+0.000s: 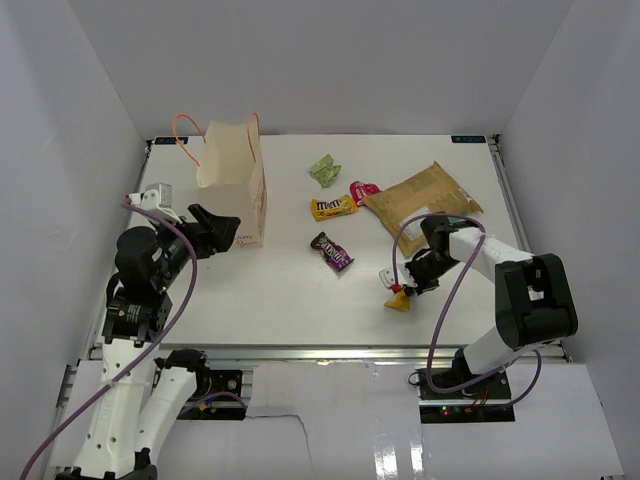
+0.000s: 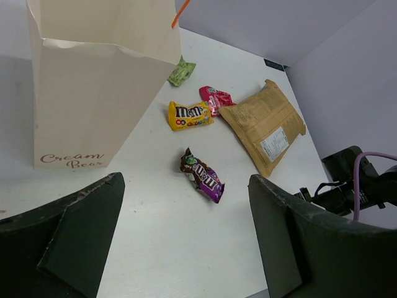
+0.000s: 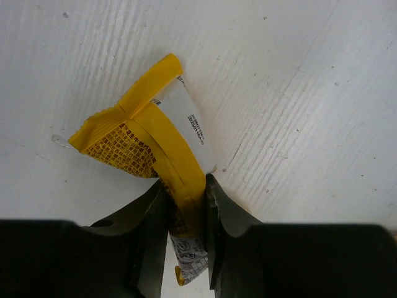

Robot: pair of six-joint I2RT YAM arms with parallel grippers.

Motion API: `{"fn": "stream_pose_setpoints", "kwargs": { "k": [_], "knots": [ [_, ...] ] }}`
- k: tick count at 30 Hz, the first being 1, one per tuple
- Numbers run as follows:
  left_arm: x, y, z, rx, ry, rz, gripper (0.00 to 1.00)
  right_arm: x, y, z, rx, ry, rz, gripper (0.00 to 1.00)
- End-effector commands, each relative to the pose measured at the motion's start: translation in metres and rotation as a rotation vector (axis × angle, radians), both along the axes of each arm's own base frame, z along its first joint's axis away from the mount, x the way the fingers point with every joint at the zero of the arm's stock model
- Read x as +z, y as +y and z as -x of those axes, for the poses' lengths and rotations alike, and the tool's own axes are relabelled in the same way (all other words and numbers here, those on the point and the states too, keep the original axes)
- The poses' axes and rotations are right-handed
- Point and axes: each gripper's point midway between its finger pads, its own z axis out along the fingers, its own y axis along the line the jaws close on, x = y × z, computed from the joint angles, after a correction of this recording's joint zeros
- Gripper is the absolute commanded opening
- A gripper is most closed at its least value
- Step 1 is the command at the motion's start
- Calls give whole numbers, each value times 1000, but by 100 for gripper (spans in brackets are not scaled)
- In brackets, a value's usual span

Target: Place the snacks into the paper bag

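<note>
The yellow packet needs to go up and outward next in my right gripper, past the brown-purple packet (image 1: 331, 252) and over the opening of the bag, because the bag stands tall.
The cream paper bag (image 1: 238, 190) stands open at the back left, with orange cord handles; it also shows in the left wrist view (image 2: 93, 93). My left gripper (image 1: 222, 229) is open and empty beside the bag's near side. My right gripper (image 1: 403, 291) is shut on a yellow packet (image 3: 149, 149) low over the table at the front right. On the table lie a green packet (image 1: 324, 170), a yellow M&M's packet (image 1: 333, 207), a pink-red packet (image 1: 364, 190), a brown-purple packet (image 1: 331, 252) and the large tan pouch (image 1: 422, 199).
White walls close in the table on three sides. The table's front edge (image 1: 330, 349) runs just below my right gripper. The right arm's purple cable (image 1: 440, 320) loops over the front right of the table.
</note>
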Motion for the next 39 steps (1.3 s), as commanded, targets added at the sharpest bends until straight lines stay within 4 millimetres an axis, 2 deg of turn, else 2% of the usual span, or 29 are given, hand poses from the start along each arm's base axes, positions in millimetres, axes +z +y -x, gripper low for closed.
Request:
{"fn": "stream_pose_setpoints", "kwargs": {
  "k": [1, 3, 4, 5, 7, 8, 9, 10, 11, 12, 13, 14, 15, 16, 17, 18, 19, 21, 22, 23, 24, 25, 26, 27, 28, 29, 31, 39],
  "knots": [
    [-5, 4, 5, 25, 14, 6, 91, 27, 10, 7, 4, 13, -56, 16],
    [-7, 5, 5, 28, 21, 6, 91, 57, 34, 13, -7, 37, -166, 15],
    [-7, 4, 6, 27, 20, 8, 91, 80, 48, 4, -20, 20, -209, 13],
    [-10, 4, 5, 27, 27, 10, 91, 99, 65, 6, -114, 93, -263, 12],
    [-13, 3, 5, 27, 33, 18, 91, 133, 103, 10, -125, 133, -326, 9],
    [-17, 4, 5, 29, 40, 19, 91, 168, 127, -8, -130, 72, -395, 9],
    [-16, 4, 5, 31, 35, 22, 91, 204, 172, 4, -145, 117, -443, 9],
    [-16, 4, 5, 31, 33, 22, 91, 219, 178, -4, -136, 87, -468, 9],
    [-16, 4, 5, 33, 33, 22, 91, 243, 209, -6, -107, 19, -523, 8],
    [-15, 6, 5, 42, 27, 18, 91, 253, 228, -12, -197, 62, -537, 8],
    [-12, 8, 7, 50, 18, 18, 91, 299, 246, -29, -242, -29, -622, 8],
    [-9, 9, 9, 54, 14, 16, 91, 321, 267, -30, -258, -39, -676, 8],
    [-8, 10, 11, 60, 11, 16, 91, 334, 290, -47, -344, -4, -734, 8],
    [-6, 13, 15, 76, 4, 19, 91, 390, 298, -63, -399, -80, -851, 8],
    [-4, 14, 18, 84, -2, 20, 91, 409, 311, -69, -430, -85, -901, 8],
    [-4, 16, 20, 90, -5, 22, 91, 405, 332, -87, -494, -51, -928, 8],
    [-3, 19, 23, 107, -5, 24, 91, 420, 337, -98, -544, -74, -980, 8],
    [-3, 23, 32, 126, -7, 26, 91, 448, 358, -105, -572, -70, -1123, 8],
    [-4, 26, 35, 143, -8, 24, 91, 455, 362, -109, -600, -81, -1169, 8],
    [-5, 28, 40, 151, -3, 26, 91, 453, 375, -103, -590, -70, -1194, 8],
    [-5, 30, 42, 159, -4, 28, 91, 470, 382, -100, -571, -92, -1280, 8],
    [-5, 30, 44, 165, -3, 32, 91, 474, 385, -103, -608, -112, -1319, 8],
    [-8, 30, 47, 166, 9, 39, 91, 470, 398, -99, -609, -102, -1342, 8],
    [-7, 31, 49, 170, 5, 42, 91, 472, 402, -101, -619, -102, -1372, 9],
    [-6, 32, 52, 171, 3, 45, 91, 483, 401, -104, -638, -107, -1443, 11],
    [-7, 33, 53, 183, 8, 48, 91, 476, 408, -109, -646, -101, -1457, 13],
    [-3, 35, 58, 190, -3, 50, 91, 480, 408, -118, -688, -119, -1511, 15],
    [-2, 41, 68, 213, 8, 44, 91, 424, 419, -139, -720, -203, -1410, 20]
  ]
}}
